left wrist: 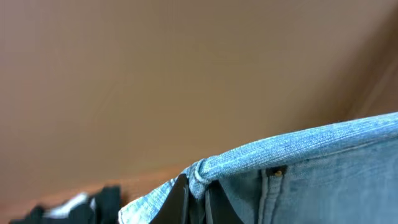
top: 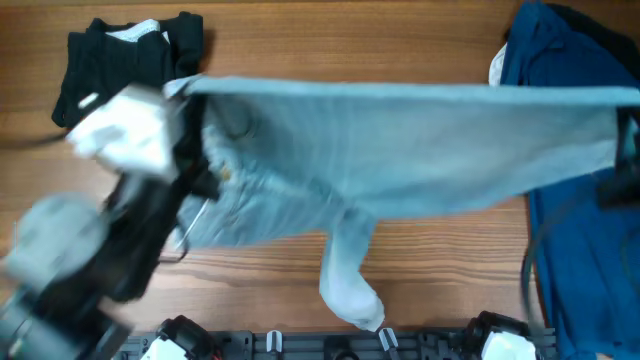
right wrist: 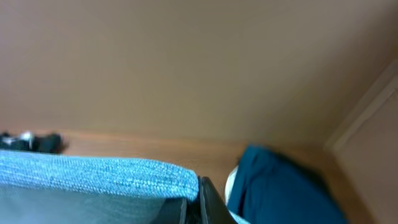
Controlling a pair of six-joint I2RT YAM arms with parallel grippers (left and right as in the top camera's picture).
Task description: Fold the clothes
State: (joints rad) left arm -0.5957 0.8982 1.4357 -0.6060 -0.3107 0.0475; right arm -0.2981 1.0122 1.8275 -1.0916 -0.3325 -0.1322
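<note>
The shorts [top: 400, 150] are still hanging lifted above the table. My left gripper should next move down and outward onto the bare wood [top: 262, 42] beside the black garment and let go of the waistband corner.
The clothes, pale light-blue denim shorts [top: 400, 150], hang lifted over the table, with the waistband stretched in a straight line from left to right. My left gripper [top: 188, 105] is shut on the waistband's left corner, which bunches between its dark fingers [left wrist: 180, 199] in the left wrist view, beside the denim [left wrist: 311, 174]. At the far right, my right gripper [top: 625, 150] is shut on the other end of the waistband [right wrist: 93, 177], pinched at the fingers [right wrist: 208, 202]. One leg [top: 350, 280] droops toward the table's front edge.
A black garment [top: 125, 55] lies at the back left and shows in the left wrist view as the black garment [left wrist: 93, 205]. A large dark-blue garment [top: 570, 60] covers the right side, also in the right wrist view as the dark-blue garment [right wrist: 280, 186]. The wooden table [top: 350, 40] shows behind.
</note>
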